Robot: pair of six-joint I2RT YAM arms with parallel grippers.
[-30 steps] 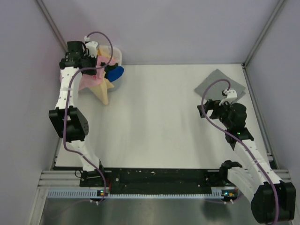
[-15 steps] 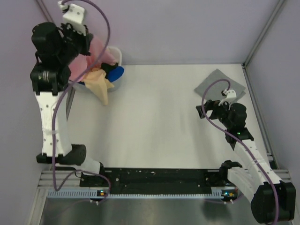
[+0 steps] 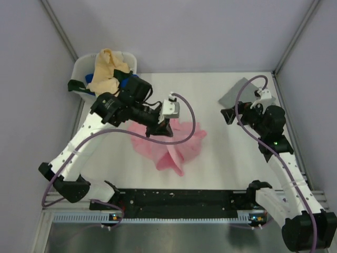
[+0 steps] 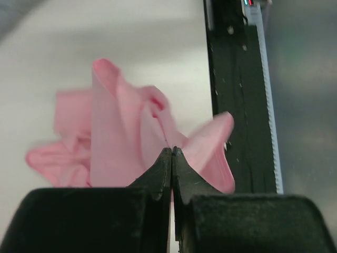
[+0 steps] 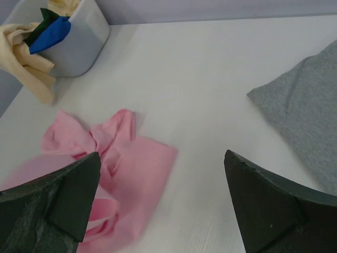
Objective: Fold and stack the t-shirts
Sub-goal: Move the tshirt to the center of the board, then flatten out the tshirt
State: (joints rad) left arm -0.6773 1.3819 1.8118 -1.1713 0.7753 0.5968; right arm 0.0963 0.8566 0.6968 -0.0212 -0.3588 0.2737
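Observation:
The pink t-shirt's nearest corner [image 5: 170, 152] lies below my right gripper and to its left in the top view. My right gripper should move across and down onto it.
A light pink t-shirt [image 3: 181, 146] lies crumpled in the middle of the table. It also shows in the left wrist view [image 4: 118, 139] and the right wrist view [image 5: 124, 166]. My left gripper [image 3: 162, 128] is shut on an upper fold of it [image 4: 172, 152]. A grey t-shirt [image 3: 238, 90] lies flat at the back right, partly under my right arm, and shows in the right wrist view [image 5: 305, 105]. My right gripper [image 3: 231, 116] is open and empty above the table [image 5: 163, 211], between the grey and pink shirts.
A white plastic tub [image 3: 83, 65] stands at the back left corner. A pale yellow tee [image 3: 108, 68] hangs over its rim, with blue cloth [image 5: 52, 29] and dark green cloth [image 5: 46, 17] inside. A black rail [image 4: 231, 95] runs along the near edge.
My left arm has swung from the tub to the middle of the table, carrying the pink t-shirt, which now rests there. My right gripper has shifted slightly toward the back.

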